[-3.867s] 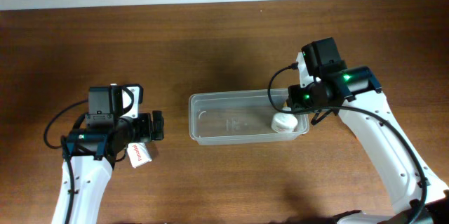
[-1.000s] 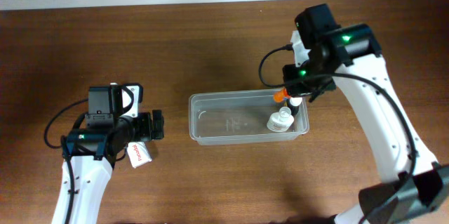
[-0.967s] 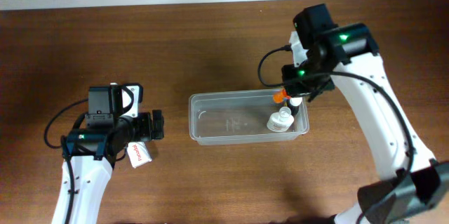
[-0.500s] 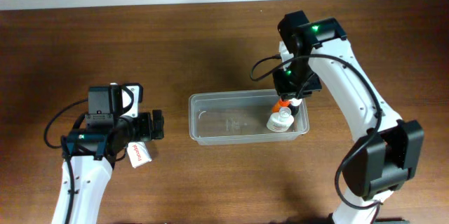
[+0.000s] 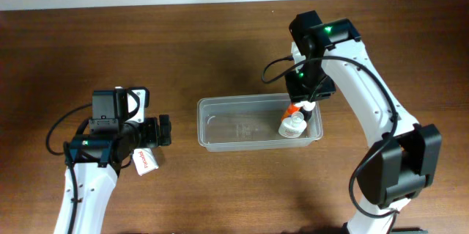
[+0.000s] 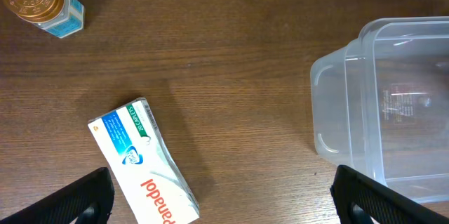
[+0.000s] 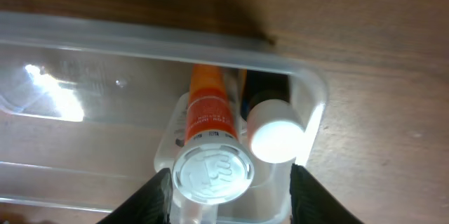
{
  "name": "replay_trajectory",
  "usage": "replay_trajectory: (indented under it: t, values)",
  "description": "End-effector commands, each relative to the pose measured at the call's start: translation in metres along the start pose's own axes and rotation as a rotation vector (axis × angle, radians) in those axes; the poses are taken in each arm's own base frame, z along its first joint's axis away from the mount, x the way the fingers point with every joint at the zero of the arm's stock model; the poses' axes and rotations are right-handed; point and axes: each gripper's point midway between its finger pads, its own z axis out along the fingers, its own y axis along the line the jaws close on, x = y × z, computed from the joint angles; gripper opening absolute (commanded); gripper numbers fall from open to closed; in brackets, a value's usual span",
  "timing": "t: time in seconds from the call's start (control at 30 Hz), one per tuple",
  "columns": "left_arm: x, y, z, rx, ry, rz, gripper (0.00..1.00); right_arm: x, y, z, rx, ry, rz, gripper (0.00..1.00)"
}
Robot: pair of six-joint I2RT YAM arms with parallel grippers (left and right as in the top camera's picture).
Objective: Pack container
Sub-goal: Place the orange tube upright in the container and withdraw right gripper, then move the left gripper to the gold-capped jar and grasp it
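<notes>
My left gripper will next move outward, toward the left in the wrist view, and down over its gold lid, as the small jar is still outside the tub.
The container is a clear shallow tub at mid-table; it also shows in the left wrist view and the right wrist view. At its right end stands a clear bottle. Beside it stand an orange bottle and a dark item with a white cap. My right gripper hangs open over these, its fingers on either side of the two caps. My left gripper is open and empty, left of the tub.
A white Panadol box lies on the wood by my left gripper. A small jar with a gold lid stands farther off in the left wrist view. The table's far edge meets a white wall.
My right arm swung in over the tub's right end and came lower. The orange bottle it carried above the rim now stands inside the tub. The left arm has not moved.
</notes>
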Motion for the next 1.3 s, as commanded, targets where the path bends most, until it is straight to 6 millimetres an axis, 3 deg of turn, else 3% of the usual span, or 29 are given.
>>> replay_trajectory:
  t: [0.0,0.07,0.1,0.2,0.33,0.53,0.63,0.73,0.93,1.07,1.17,1.23,1.27]
  values:
    - [-0.007,0.003,-0.004,-0.018,-0.018,-0.002,0.99,-0.015,-0.017,-0.075,0.022,-0.257,0.036,0.53]
    - [-0.006,0.01,-0.005,-0.054,-0.016,-0.026,1.0,-0.015,-0.03,-0.099,0.015,-0.345,0.073,0.63]
    - [-0.003,0.021,-0.007,-0.12,-0.005,-0.087,0.99,-0.011,-0.051,-0.123,0.01,-0.422,0.131,0.75]
    - [0.003,0.038,-0.009,-0.197,0.008,-0.188,1.0,0.004,-0.095,-0.14,0.032,-0.458,0.234,0.83]
    - [-0.004,0.067,-0.017,-0.254,-0.017,-0.307,0.99,0.025,-0.127,-0.124,0.0,-0.355,0.271,0.84]
    - [-0.057,0.111,-0.028,-0.313,-0.045,-0.406,0.99,0.036,-0.139,-0.099,-0.011,-0.268,0.312,0.84]
    - [-0.087,0.13,-0.005,-0.323,-0.003,-0.429,0.99,0.039,-0.138,-0.092,-0.014,-0.249,0.312,0.84]
    - [-0.095,0.139,0.026,-0.324,0.053,-0.433,0.99,0.039,-0.138,-0.091,-0.014,-0.244,0.313,0.84]
    - [-0.069,0.153,0.105,-0.32,0.206,-0.445,0.99,0.039,-0.138,-0.09,-0.014,-0.245,0.313,0.84]
    - [-0.05,0.158,0.138,-0.321,0.279,-0.451,0.99,0.039,-0.138,-0.09,-0.014,-0.243,0.313,0.84]
    - [-0.047,0.16,0.146,-0.321,0.289,-0.451,1.0,0.039,-0.138,-0.09,-0.014,-0.243,0.313,0.84]
    - [-0.049,0.16,0.148,-0.321,0.279,-0.451,0.92,0.039,-0.138,-0.09,-0.014,-0.244,0.313,0.84]
    - [-0.051,0.161,0.149,-0.32,0.27,-0.45,0.81,0.039,-0.138,-0.09,-0.014,-0.243,0.313,0.84]
